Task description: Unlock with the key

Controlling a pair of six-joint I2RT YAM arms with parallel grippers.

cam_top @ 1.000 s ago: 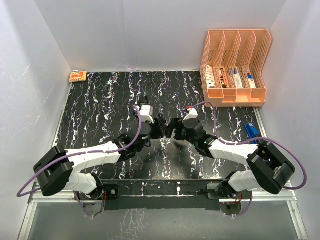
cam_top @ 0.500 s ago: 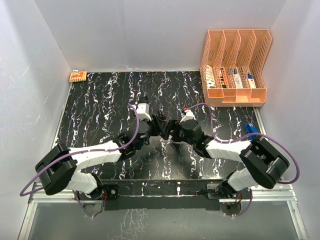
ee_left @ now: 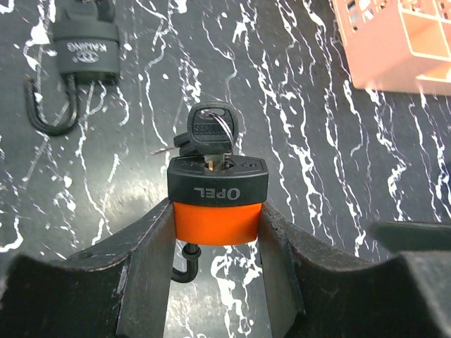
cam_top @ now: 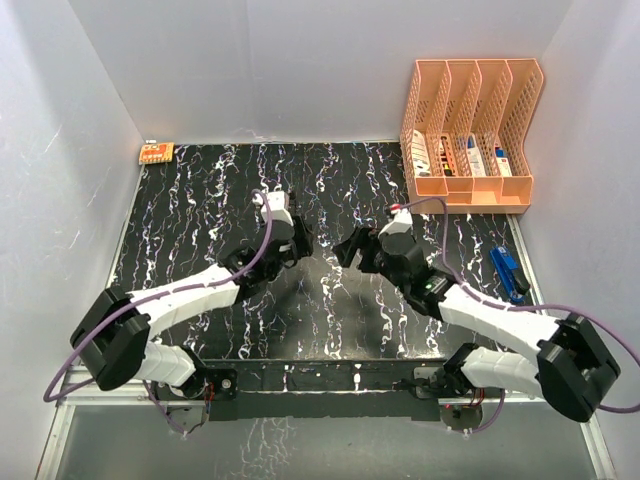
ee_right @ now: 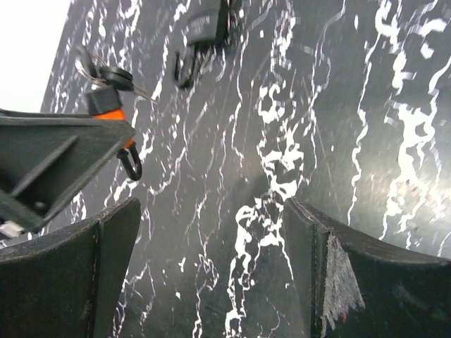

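Note:
The robot will next move its left gripper down and to the right in the top view, onto bare table away from the black padlock [cam_top: 324,248], because the padlock's shackle already hangs aside.
My left gripper [ee_left: 216,213] [cam_top: 292,240] is shut on an orange padlock [ee_left: 216,218] with a black "OPEL" cap, held above the table. A black-headed key [ee_left: 211,130] stands in the keyhole on the cap. Below the body, the curved end of the black shackle [ee_left: 181,271] hangs to one side. In the right wrist view the same padlock [ee_right: 106,107] and key [ee_right: 113,76] show at upper left. My right gripper [ee_right: 211,211] [cam_top: 352,247] is open and empty, a short way to the right of the padlock and apart from it.
A second, black padlock [ee_left: 86,51] [ee_right: 206,24] lies on the black marbled table [cam_top: 200,200] with its shackle swung out. A peach file rack [cam_top: 470,130] stands at back right. A blue object [cam_top: 506,270] lies at the right edge, a small orange item [cam_top: 156,153] at back left.
My right gripper has let go near the key, opened wider and drawn back to the right. The left gripper has carried the padlock a little left and back, key still in it.

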